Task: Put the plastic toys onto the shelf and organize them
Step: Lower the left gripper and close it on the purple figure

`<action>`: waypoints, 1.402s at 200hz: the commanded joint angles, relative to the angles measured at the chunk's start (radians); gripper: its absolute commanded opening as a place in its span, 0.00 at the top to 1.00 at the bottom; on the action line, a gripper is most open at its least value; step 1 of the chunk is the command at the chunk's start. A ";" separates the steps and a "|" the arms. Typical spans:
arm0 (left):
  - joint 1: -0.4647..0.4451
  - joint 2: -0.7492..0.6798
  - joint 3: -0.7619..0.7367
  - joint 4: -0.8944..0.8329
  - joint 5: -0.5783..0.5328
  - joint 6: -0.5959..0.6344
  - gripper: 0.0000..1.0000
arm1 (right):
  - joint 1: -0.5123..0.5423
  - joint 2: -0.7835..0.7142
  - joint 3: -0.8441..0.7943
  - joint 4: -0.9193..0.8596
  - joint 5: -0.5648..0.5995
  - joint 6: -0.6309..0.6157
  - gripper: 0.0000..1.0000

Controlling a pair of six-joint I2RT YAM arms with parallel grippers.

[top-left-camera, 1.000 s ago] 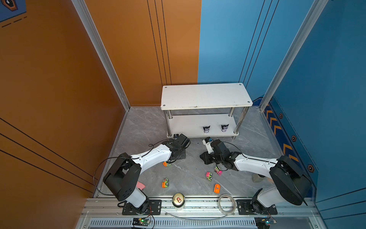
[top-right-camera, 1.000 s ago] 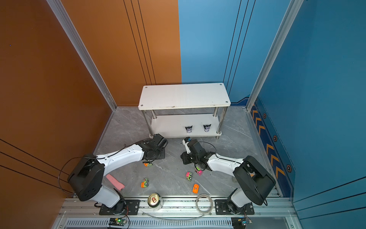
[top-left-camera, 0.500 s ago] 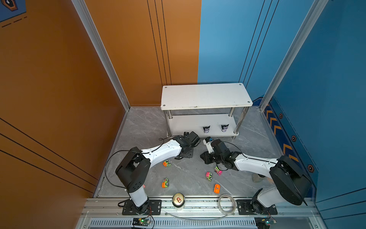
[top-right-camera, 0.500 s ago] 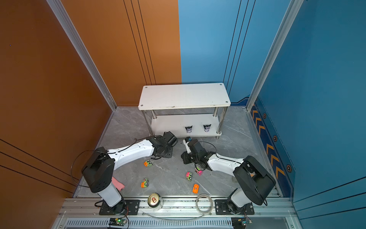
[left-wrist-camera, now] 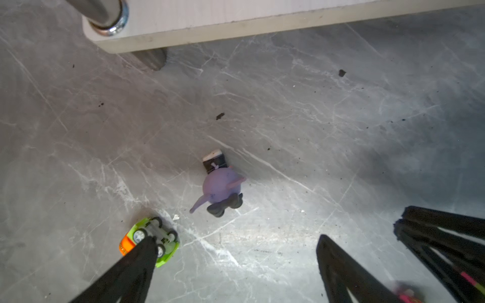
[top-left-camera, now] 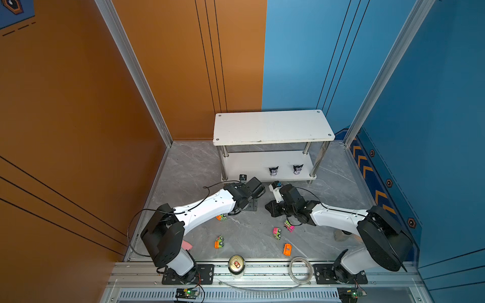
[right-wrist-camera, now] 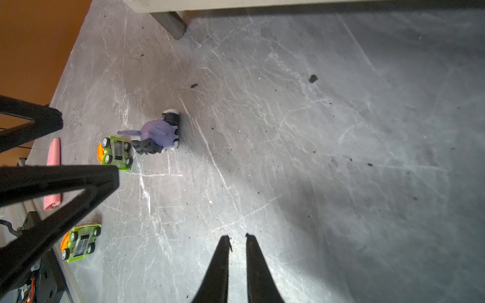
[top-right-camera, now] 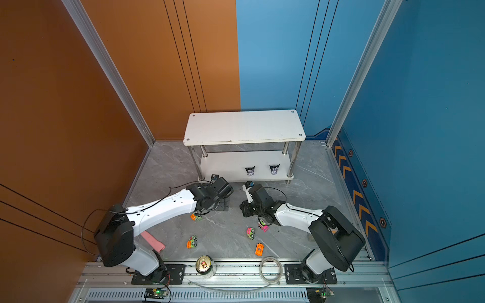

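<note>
My left gripper is open above the toy, which lies on the floor at an angle to the fingers, so next it will lower and turn until its open fingers are on both sides of the third figurine's purple body [left-wrist-camera: 222, 185].
The white two-tier shelf [top-left-camera: 273, 128] [top-right-camera: 244, 127] stands at the back, with two figurines [top-left-camera: 273, 171] [top-left-camera: 297, 169] upright on its lower tier. A third purple-and-black figurine [left-wrist-camera: 220, 183] [right-wrist-camera: 160, 133] lies toppled on the grey floor. My left gripper [left-wrist-camera: 235, 240] [top-left-camera: 251, 205] hovers just short of it, open and empty. An overturned green-orange car [left-wrist-camera: 149, 241] [right-wrist-camera: 115, 153] [top-left-camera: 221, 217] lies beside the figurine, partly behind one left finger. My right gripper [right-wrist-camera: 237, 237] [top-left-camera: 271, 207] is shut on nothing, low over bare floor. Several more cars [top-left-camera: 219, 242] [top-left-camera: 277, 233] [top-left-camera: 287, 249] are scattered nearer the front.
A gold-topped can [top-left-camera: 236, 265] and a clear tape ring [top-left-camera: 301, 266] sit on the front rail. A pink roll [top-right-camera: 153, 241] lies by the left arm's base. The two grippers face each other closely before the shelf's chrome leg [left-wrist-camera: 105, 13].
My left arm has swung right and reached toward the shelf's front, and its jaws have opened wide. The right arm has stayed put.
</note>
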 commanded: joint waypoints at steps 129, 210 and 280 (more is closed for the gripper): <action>0.050 -0.007 -0.186 0.217 -0.040 -0.320 0.05 | -0.007 -0.019 0.003 -0.014 -0.014 0.020 0.84; 0.076 0.072 -0.196 0.321 -0.011 -0.323 0.10 | -0.010 -0.015 0.003 -0.015 -0.008 0.017 0.84; 0.119 0.101 -0.211 0.370 0.023 -0.310 0.41 | -0.011 0.002 0.005 -0.016 -0.008 0.015 0.84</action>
